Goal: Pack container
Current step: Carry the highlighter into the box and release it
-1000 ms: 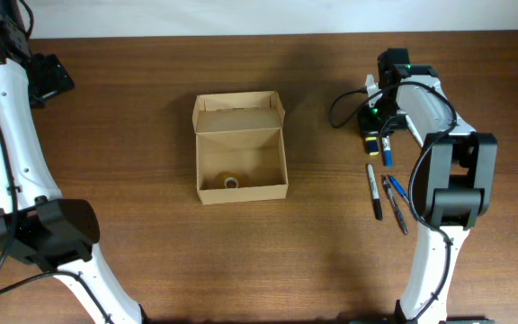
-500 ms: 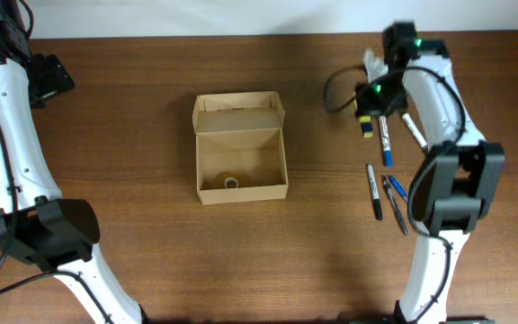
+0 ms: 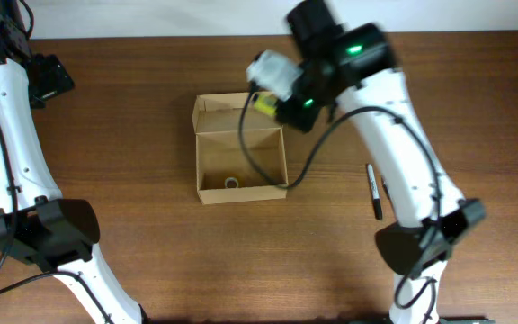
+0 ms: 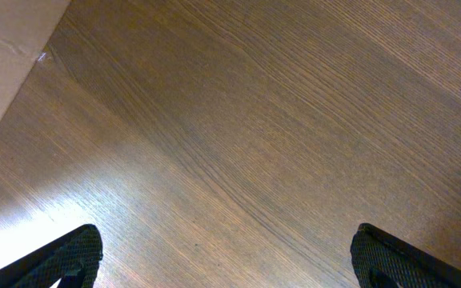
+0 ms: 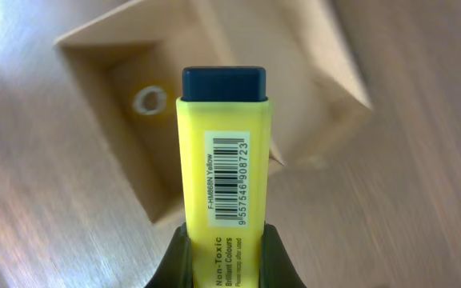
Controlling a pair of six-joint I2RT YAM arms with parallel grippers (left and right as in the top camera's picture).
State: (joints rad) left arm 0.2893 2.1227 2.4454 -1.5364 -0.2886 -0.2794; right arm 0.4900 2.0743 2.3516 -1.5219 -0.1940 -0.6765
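The right gripper moves back and down to the tape roll by the near wall point(image 5: 150, 100) next and releases the highlighter. The box point(image 5: 102, 48) stands open with room inside.
The container point(image 3: 207, 192) is a tan cardboard box, open, with its flap lid raised at the back; a small roll of tape point(image 3: 230, 183) lies inside. My right gripper point(image 3: 268, 106) is shut on a yellow highlighter point(image 5: 222, 172) with a dark cap and holds it above the box's back right corner. In the right wrist view the box point(image 5: 102, 48) and the tape roll point(image 5: 149, 102) lie below the highlighter. My left gripper point(image 4: 226, 260) is open and empty over bare table at the far left.
A black marker point(image 3: 375, 191) lies on the table to the right of the box, partly beside the right arm. The table's back edge meets a white wall. A pale surface point(image 4: 6, 48) shows at the left wrist view's top left corner.
My right gripper has lifted the yellow highlighter from the marker pile at the right and swung it left to above the box. The left arm has not moved.
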